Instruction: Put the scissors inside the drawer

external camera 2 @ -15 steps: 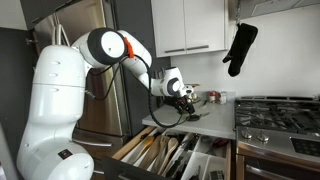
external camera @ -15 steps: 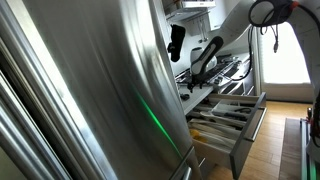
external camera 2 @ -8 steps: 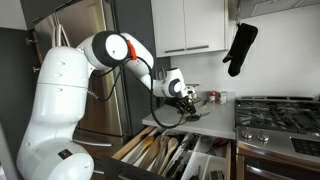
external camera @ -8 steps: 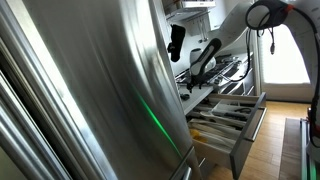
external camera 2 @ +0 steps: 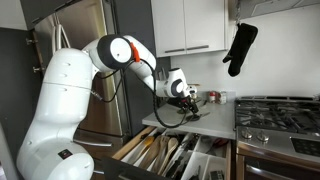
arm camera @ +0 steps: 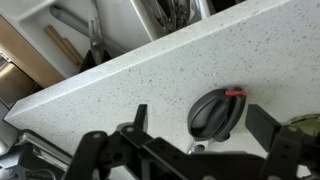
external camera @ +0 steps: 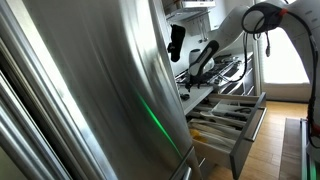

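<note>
The scissors' black handles are still ahead of and below my gripper's open fingers, so the gripper moves outward and down over them toward the countertop next and closes.
The scissors have black handles with a red tab and lie flat on the speckled white countertop. In the wrist view my gripper is open, with one finger on each side of the handles and just above them. In both exterior views the gripper hovers low over the counter, and the scissors are visible just below it. The drawer below the counter stands open and holds several utensils; it also shows at the top of the wrist view.
A black oven mitt hangs on the wall above the counter. A gas stove stands beside the counter. Small jars sit at the counter's back. A steel fridge fills the near side.
The arm's upper links have shifted slightly. The gripper stays open at about the same spot over the scissors.
</note>
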{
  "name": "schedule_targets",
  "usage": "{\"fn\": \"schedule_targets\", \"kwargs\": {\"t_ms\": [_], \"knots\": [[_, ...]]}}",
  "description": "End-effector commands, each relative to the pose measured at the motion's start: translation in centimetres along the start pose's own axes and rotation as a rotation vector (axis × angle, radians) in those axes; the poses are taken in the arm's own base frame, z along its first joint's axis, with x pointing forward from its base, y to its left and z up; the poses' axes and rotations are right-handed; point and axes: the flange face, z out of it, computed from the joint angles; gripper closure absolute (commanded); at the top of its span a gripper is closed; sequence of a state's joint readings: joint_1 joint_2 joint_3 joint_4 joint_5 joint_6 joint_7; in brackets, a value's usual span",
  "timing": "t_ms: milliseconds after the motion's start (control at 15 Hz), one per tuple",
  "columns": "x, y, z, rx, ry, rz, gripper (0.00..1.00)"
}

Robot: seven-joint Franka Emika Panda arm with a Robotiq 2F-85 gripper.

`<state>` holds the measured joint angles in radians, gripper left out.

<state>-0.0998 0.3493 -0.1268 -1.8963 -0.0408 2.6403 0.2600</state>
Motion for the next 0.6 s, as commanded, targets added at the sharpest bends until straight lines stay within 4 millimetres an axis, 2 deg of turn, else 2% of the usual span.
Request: {"fn": "schedule_targets", "kwargs": {"t_ms": [0,67,133,200,267,333,533], "knots": [[1.4,0.2,2.6,0.002,0.019,0.036,0.00],[1.6,0.1,3.1,0.003,0.024,0.042,0.00],[1.8,0.0,3.7,0.010,0.026,0.043,0.06],[2.1,-0.1,4.2,0.015,0.037,0.051,0.17],[2.3,-0.1,4.6,0.022,0.044,0.061,0.23],[2.6,-0.2,5.0,0.033,0.056,0.073,0.24],[3.2,-0.2,6.2,0.039,0.068,0.100,0.47]]}}
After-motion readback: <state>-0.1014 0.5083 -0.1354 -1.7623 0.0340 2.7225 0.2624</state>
